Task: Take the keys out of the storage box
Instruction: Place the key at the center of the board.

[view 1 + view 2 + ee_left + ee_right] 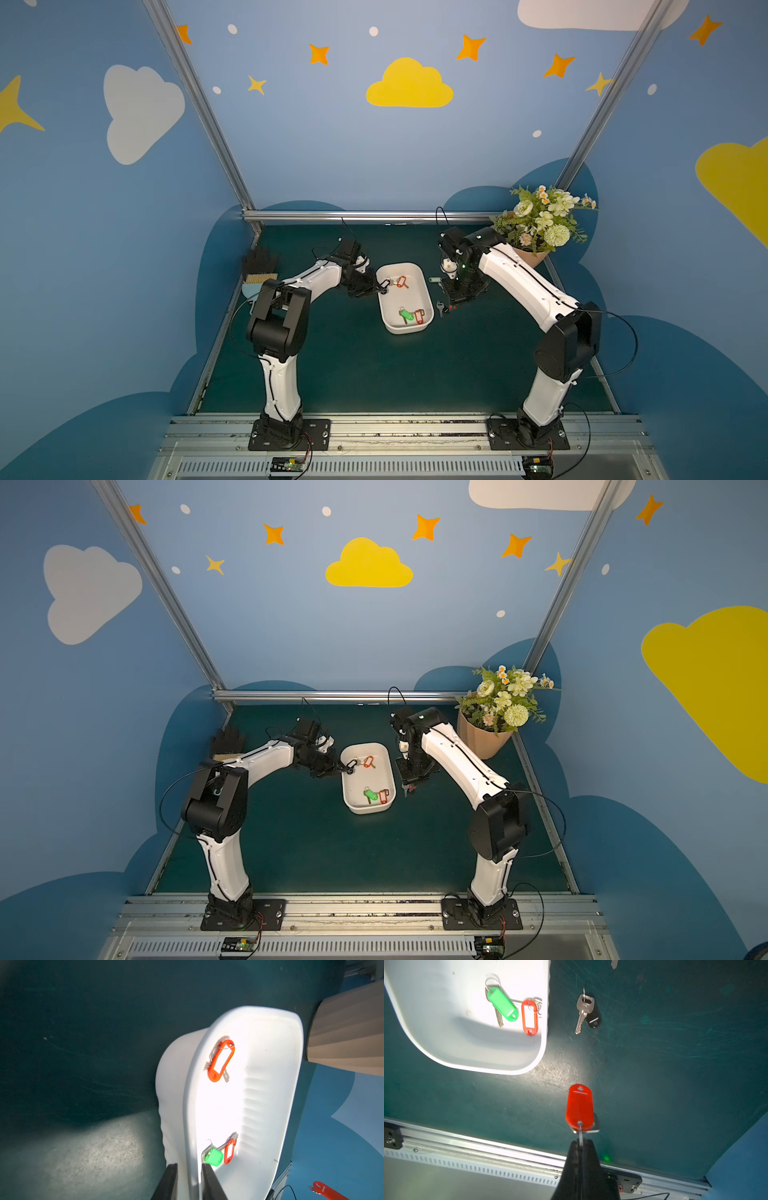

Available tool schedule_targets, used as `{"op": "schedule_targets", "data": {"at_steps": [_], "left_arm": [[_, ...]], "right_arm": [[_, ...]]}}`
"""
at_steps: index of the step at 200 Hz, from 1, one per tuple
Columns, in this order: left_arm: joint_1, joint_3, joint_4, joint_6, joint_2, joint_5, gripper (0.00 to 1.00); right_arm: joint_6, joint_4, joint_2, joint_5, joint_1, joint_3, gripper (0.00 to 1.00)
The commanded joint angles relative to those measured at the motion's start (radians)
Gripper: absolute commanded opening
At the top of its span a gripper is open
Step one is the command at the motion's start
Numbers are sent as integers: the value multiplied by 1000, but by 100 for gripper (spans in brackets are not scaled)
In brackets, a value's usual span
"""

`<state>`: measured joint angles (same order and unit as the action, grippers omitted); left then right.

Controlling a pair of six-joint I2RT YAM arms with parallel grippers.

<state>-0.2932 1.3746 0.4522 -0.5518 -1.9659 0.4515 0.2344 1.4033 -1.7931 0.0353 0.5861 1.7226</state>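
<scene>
I will next move my right gripper back and down to the clear mat, short of the black-tagged key, and then let go of the ring.
The white storage box [409, 328] stands mid-table in both top views. Inside it lie an orange-tagged key [221, 1060] and, together, a green-tagged key [502, 1004] and a red-tagged key [529, 1017]. My left gripper [189, 1164] straddles the box's left wall [192, 1105], one finger inside and one outside, closed on it. My right gripper [580, 1141], to the right of the box, is shut on the ring of a red-tagged key [579, 1105] that hangs well above the mat. A black-tagged key [586, 1013] and another key [434, 279] lie on the mat outside the box.
A peach ribbed flower pot [532, 255] with flowers stands at the back right, close behind my right arm. A brush with a dustpan [259, 272] lies at the left edge. A metal rail [488, 1147] runs along the table's front.
</scene>
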Motion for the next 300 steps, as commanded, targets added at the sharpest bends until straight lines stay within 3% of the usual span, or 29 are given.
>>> {"op": "schedule_targets", "data": {"at_steps": [1, 52, 93, 179, 285, 300], "left_arm": [[2, 21, 42, 32, -30, -29, 26], [8, 26, 56, 39, -28, -63, 26], [16, 41, 53, 38, -30, -62, 26], [30, 109, 81, 51, -59, -69, 26], [38, 86, 75, 56, 6, -16, 41], [42, 83, 75, 52, 21, -2, 46]], "right_arm": [[36, -40, 52, -32, 6, -96, 0], [55, -153, 62, -75, 7, -321, 0], [53, -220, 27, -97, 8, -396, 0], [40, -290, -97, -123, 12, -355, 0], [29, -345, -202, -145, 14, -280, 0], [28, -339, -199, -143, 14, -279, 10]]}}
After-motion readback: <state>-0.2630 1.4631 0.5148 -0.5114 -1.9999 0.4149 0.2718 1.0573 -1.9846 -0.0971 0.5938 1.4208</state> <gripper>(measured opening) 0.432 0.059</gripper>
